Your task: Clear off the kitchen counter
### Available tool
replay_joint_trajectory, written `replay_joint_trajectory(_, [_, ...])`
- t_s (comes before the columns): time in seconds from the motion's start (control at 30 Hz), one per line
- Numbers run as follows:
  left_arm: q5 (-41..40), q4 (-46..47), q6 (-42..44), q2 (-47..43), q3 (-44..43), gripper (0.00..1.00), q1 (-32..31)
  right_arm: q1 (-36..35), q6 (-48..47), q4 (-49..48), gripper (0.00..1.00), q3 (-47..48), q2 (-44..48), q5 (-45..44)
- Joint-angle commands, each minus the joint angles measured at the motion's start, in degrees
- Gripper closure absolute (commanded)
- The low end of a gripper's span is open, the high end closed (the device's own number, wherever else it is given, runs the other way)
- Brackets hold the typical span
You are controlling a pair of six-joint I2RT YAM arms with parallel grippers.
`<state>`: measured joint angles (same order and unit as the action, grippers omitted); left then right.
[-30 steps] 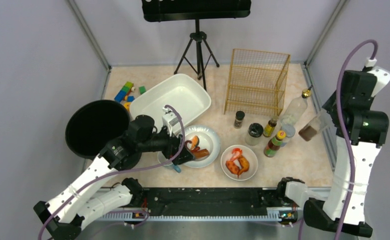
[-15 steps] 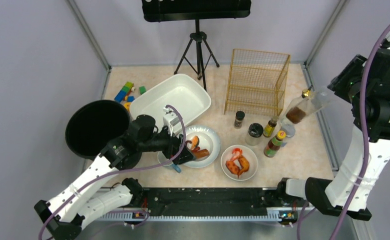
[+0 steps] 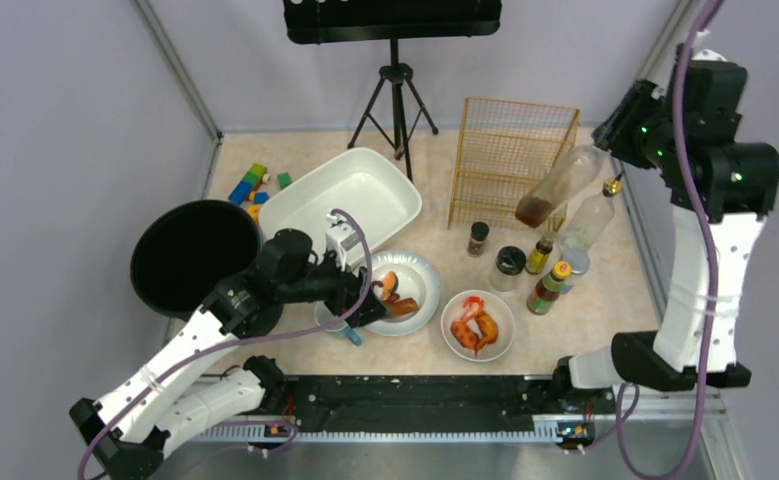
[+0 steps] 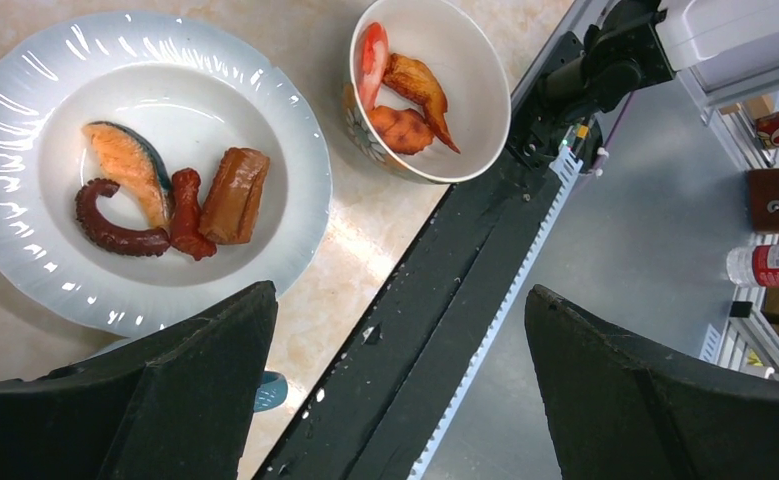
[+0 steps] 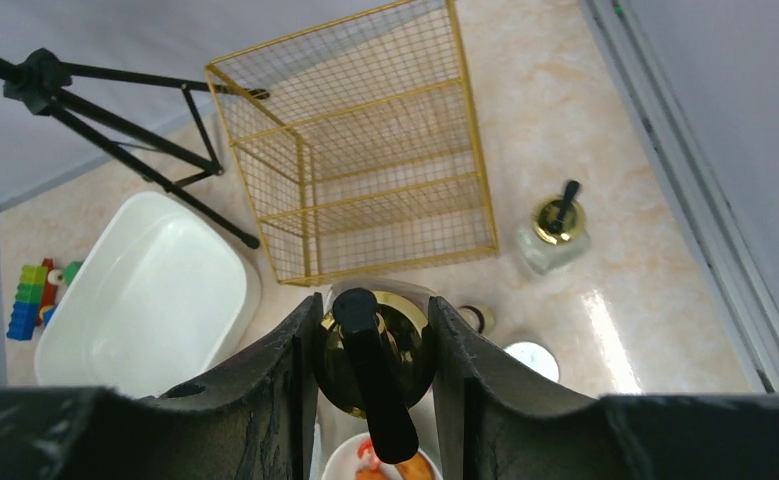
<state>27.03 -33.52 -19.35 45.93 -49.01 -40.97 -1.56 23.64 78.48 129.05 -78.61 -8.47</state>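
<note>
The robot's right gripper will next swing up and outward, then lower the clear bottle into the gold wire rack's far section [image 3: 542,138] [image 5: 415,62] and let go of it, because that section is empty.
The kitchen counter [image 3: 605,310] is a beige marbled top carrying dishes and bottles. My right gripper [image 3: 605,150] is shut on a clear bottle of brown liquid [image 3: 555,185] and holds it tilted in the air in front of the gold wire rack [image 3: 513,160]. In the right wrist view the fingers [image 5: 300,360] clamp its gold cap with a black spout [image 5: 375,350]. My left gripper [image 3: 365,300] is open and empty, low beside a white plate of food [image 3: 415,275]. In the left wrist view the left gripper [image 4: 400,292] hovers over the counter's front edge.
A white tub [image 3: 340,195], a deep black round bin [image 3: 193,255] and toy blocks [image 3: 250,185] sit on the left. A bowl of food with a chicken wing [image 3: 478,325], several spice jars [image 3: 509,267] and a second clear bottle [image 3: 590,215] stand on the right. A tripod [image 3: 397,100] stands at the back.
My right arm has lifted the brown-liquid bottle from the right edge and swung it left and back, up to the rack. The left arm has not moved.
</note>
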Motion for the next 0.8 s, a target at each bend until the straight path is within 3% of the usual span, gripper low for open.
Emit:
replay_joint_trajectory(0.0, [-1.7,0.7,1.3,0.8,-0.2,0.02,0.0,-4.0,1.6,-12.7,1.00,5.2,-4.9,-1.7])
replay_joint_trajectory(0.53, [-1.7,0.6,2.6,1.9,-0.1,0.02,0.0,-5.1,-10.4,-31.4,1.00,12.8,-17.3,5.4])
replay_joint_trajectory(0.77, [-3.2,0.0,2.8,2.7,-0.2,0.02,0.0,-5.0,-16.6,-35.5,1.00,14.2,-19.8,3.7])
